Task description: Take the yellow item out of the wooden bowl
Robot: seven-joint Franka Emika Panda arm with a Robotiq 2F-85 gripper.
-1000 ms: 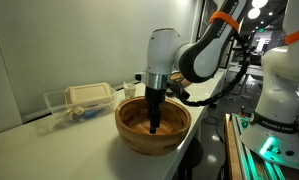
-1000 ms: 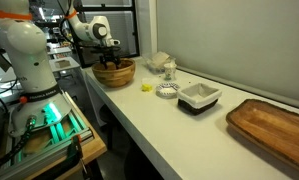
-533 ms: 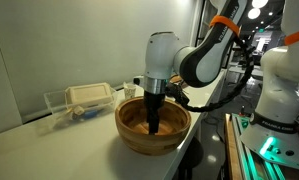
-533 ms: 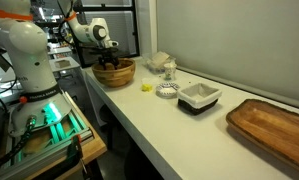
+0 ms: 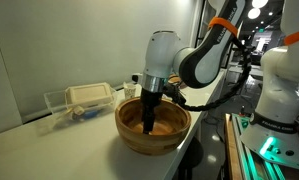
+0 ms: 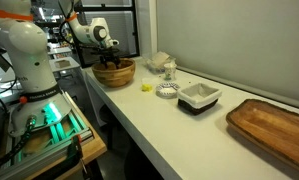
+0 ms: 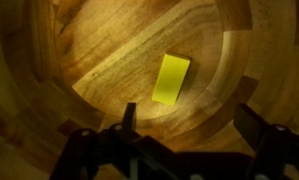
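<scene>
The flat yellow block [image 7: 171, 79] is deeper down, so my gripper needs to lower further into the bowl [image 7: 79, 60] to it next.
The large wooden bowl [image 5: 152, 128] stands at the near end of the white counter and shows in both exterior views [image 6: 116, 73]. My gripper [image 5: 149, 126] reaches straight down inside it. In the wrist view a flat yellow rectangular item [image 7: 171, 78] lies on the ringed bottom of the bowl [image 7: 79, 60], a little ahead of my gripper [image 7: 187, 122]. The two dark fingers [image 7: 129, 115] stand wide apart with nothing between them. The yellow item in the bowl is hidden in both exterior views.
A clear plastic container with a pale lid [image 5: 81, 98] stands behind the bowl. Further along the counter are a small yellow object [image 6: 146, 87], a white round thing [image 6: 167, 91], a white square dish [image 6: 199, 96] and a wooden tray [image 6: 274, 128]. The counter edge is close.
My gripper has shifted slightly sideways inside the bowl. Nothing else has moved.
</scene>
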